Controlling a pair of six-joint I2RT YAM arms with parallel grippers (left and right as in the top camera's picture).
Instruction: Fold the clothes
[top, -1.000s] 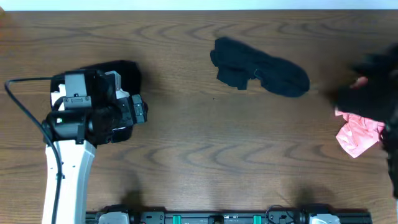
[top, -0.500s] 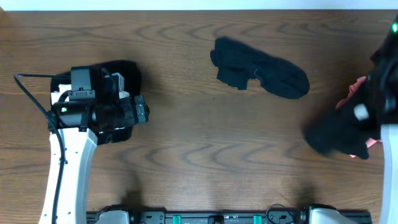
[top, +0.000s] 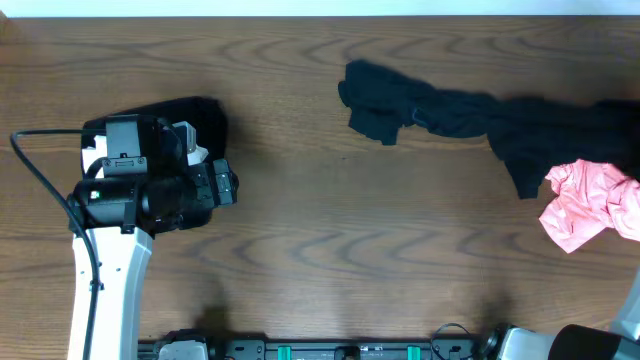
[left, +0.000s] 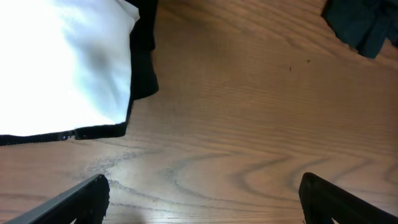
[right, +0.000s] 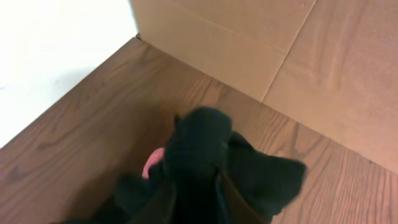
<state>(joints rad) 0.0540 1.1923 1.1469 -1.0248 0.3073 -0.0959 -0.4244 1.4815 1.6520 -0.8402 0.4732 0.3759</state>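
Observation:
I will next lower my right gripper back toward the pink cloth (top: 588, 203) (right: 152, 163) and let go of the second black garment, as its end still hangs above the table.
A crumpled black garment (top: 405, 100) lies at the back centre of the table. A second black garment (top: 545, 135) stretches from it to the right edge, blurred. In the right wrist view this black garment (right: 199, 162) drapes over my right gripper (right: 198, 202), which is shut on it; the fingers are hidden. A pink cloth (top: 588, 203) lies at the right and peeks out in the right wrist view (right: 151, 167). My left gripper (top: 226, 184) is open and empty over bare wood, as the left wrist view (left: 205, 202) shows.
A black cloth with a white patch (top: 195, 115) lies under the left arm and shows in the left wrist view (left: 62, 62). Cardboard walls (right: 261, 43) stand behind the table's right corner. The back-centre garment shows at the top right of the left wrist view (left: 360, 25).
The right arm swung forward with the black garment, then away to the right; the garment now trails toward the back centre and the pink cloth is uncovered. The left arm barely shifted.

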